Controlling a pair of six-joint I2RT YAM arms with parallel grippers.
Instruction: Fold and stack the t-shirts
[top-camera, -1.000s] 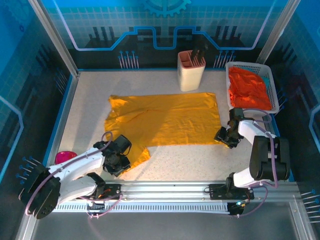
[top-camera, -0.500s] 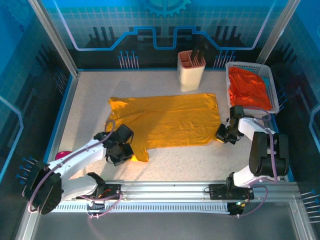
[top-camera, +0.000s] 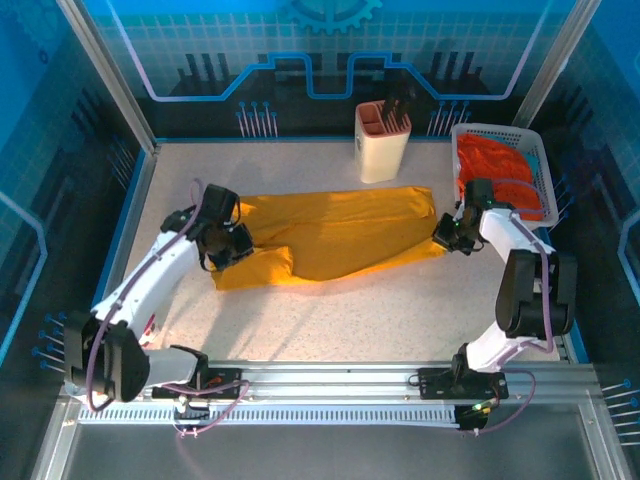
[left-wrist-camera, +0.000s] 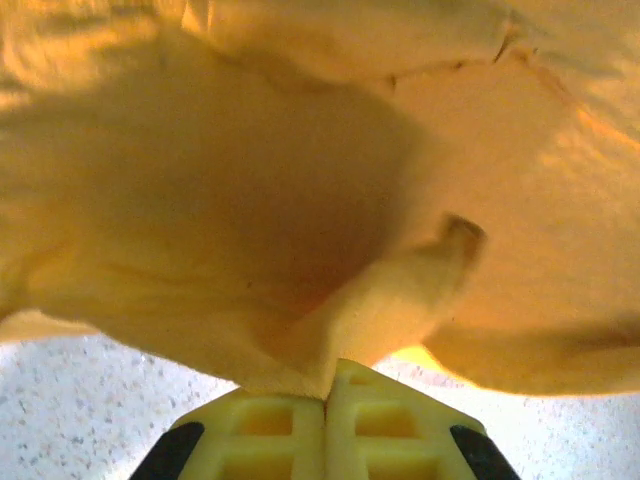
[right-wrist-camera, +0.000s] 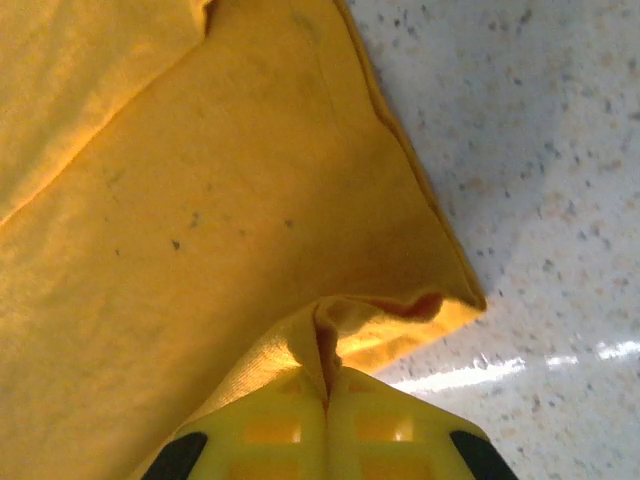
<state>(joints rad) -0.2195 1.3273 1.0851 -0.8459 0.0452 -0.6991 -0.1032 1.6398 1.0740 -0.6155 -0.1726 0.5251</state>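
The t-shirt's far edge (top-camera: 252, 200) is uncovered outward of the gripper, so my left gripper should next carry the t-shirt's pinched end outward and release it there.
The mustard-yellow t-shirt (top-camera: 330, 245) lies across the middle of the table as a long band, its near edge lifted over toward the back. My left gripper (top-camera: 236, 244) is shut on the shirt's left end, and cloth (left-wrist-camera: 300, 210) bunches just above its yellow fingers (left-wrist-camera: 265, 425). My right gripper (top-camera: 447, 236) is shut on the shirt's right edge, with a pinched fold of the cloth (right-wrist-camera: 200, 230) rising from between its fingers (right-wrist-camera: 385, 425). The orange-red t-shirt (top-camera: 497, 178) lies heaped in the white mesh basket (top-camera: 540, 172) at the back right.
A cream holder (top-camera: 383, 140) with dark utensils stands just behind the shirt. A pink object (top-camera: 152, 322) sits by the left arm near the table's left edge. Bare speckled tabletop (top-camera: 360, 320) stretches in front of the shirt.
Both grippers have carried the shirt's near edge toward the back, folding it from a wide spread into a narrow band. The left arm swung far back and left.
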